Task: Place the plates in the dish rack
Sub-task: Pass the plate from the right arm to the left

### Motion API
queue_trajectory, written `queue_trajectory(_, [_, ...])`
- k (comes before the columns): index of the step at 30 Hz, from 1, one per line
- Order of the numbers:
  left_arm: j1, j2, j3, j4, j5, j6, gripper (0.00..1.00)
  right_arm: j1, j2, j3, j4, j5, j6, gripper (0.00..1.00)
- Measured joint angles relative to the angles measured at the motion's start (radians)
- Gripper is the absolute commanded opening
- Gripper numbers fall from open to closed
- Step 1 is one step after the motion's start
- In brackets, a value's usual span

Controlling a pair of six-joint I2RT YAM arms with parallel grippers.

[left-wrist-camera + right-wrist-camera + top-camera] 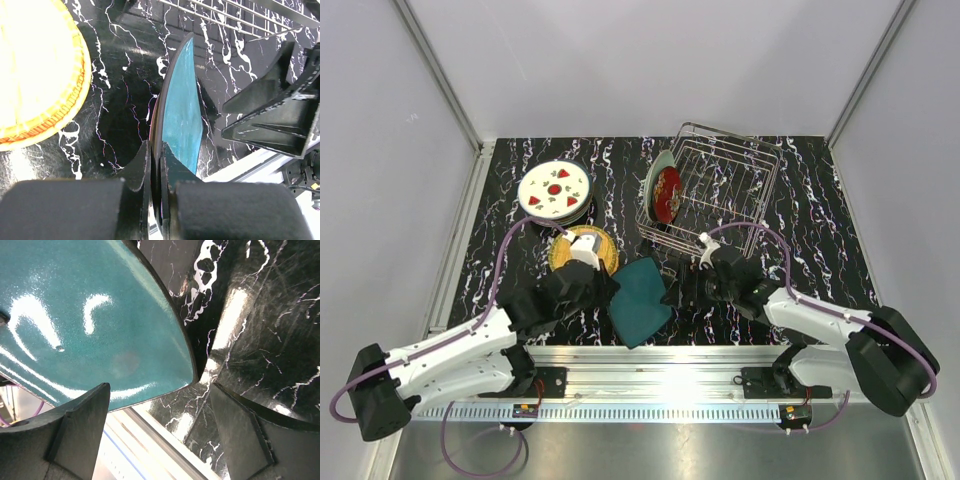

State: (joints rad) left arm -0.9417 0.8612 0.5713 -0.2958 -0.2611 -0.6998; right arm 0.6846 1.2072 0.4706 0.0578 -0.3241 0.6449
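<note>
The rack's slots beside the red plate (667,194) are empty, so the robot's left gripper will rise outward over them, lower the teal plate (642,300) upright and let go of it.
My left gripper (606,290) is shut on the rim of the dark teal plate (642,300), holding it tilted above the table's front middle; the left wrist view shows the plate (182,115) edge-on between the fingers. My right gripper (682,288) is open just right of the plate; in its wrist view the teal plate (85,315) lies by the left finger (75,435), not gripped. The wire dish rack (715,195) stands at the back right with a red plate (667,194) and a mint-green plate (654,176) upright in its left end.
The white strawberry plate (554,190) tops a stack at the back left. The orange-tan plate (582,247) lies flat in front of it, also in the left wrist view (35,75). A metal rail (650,355) runs along the table's near edge.
</note>
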Motion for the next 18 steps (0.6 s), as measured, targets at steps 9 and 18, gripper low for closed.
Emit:
queue_trajectory(9, [0.0,0.06,0.177,-0.158,-0.062,0.099,0.0,-0.001,-0.158,0.058,-0.208,0.108,-0.053,0.89])
queue_trajectory(18, [0.0,0.185,0.561,-0.227,-0.131,0.279,0.0,-0.004,-0.374,0.288,-0.401,0.372,-0.141,0.63])
